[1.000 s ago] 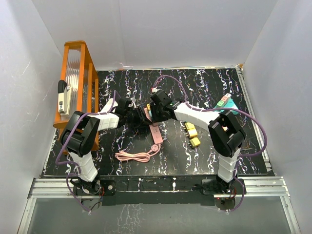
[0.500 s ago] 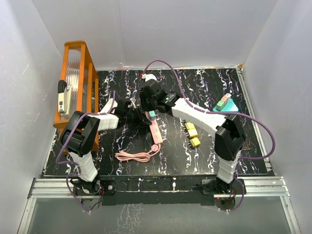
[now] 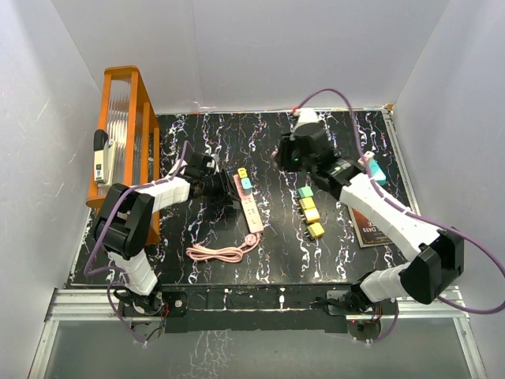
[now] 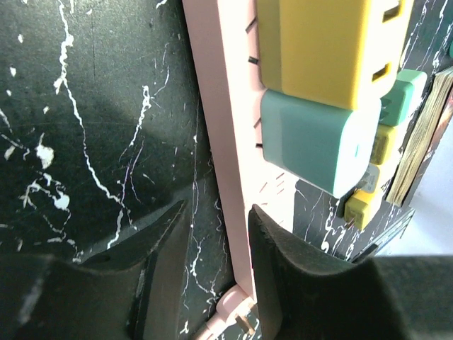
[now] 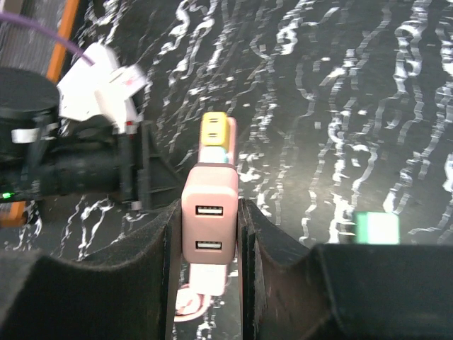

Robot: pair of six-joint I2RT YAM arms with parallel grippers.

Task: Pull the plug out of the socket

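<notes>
The bare table beyond the green plug would extend the plug row, so I should move my right gripper down and to its right in the top view to get there.
My right gripper (image 5: 208, 212) is shut on a pink USB charger plug (image 5: 208, 225) and holds it in the air, clear of the strip. In the top view that gripper (image 3: 293, 154) hangs right of the pink power strip (image 3: 249, 203). A yellow plug (image 3: 242, 172) and a teal plug (image 3: 246, 183) sit in the strip's far end. My left gripper (image 4: 216, 230) is low at the strip's left edge, jaws apart. Its right finger (image 4: 283, 276) lies over the strip (image 4: 225, 134); its left finger (image 4: 152, 255) is over the black table.
A green plug (image 3: 306, 192) and three yellow plugs (image 3: 313, 215) lie loose right of the strip. The strip's pink cord (image 3: 217, 253) coils at the front. An orange rack (image 3: 126, 126) stands at the left, a teal block (image 3: 371, 170) and a dark book (image 3: 367, 227) at the right.
My right gripper has lifted from over the strip and swung to the right with the pink plug in it. The left gripper has stayed at the strip.
</notes>
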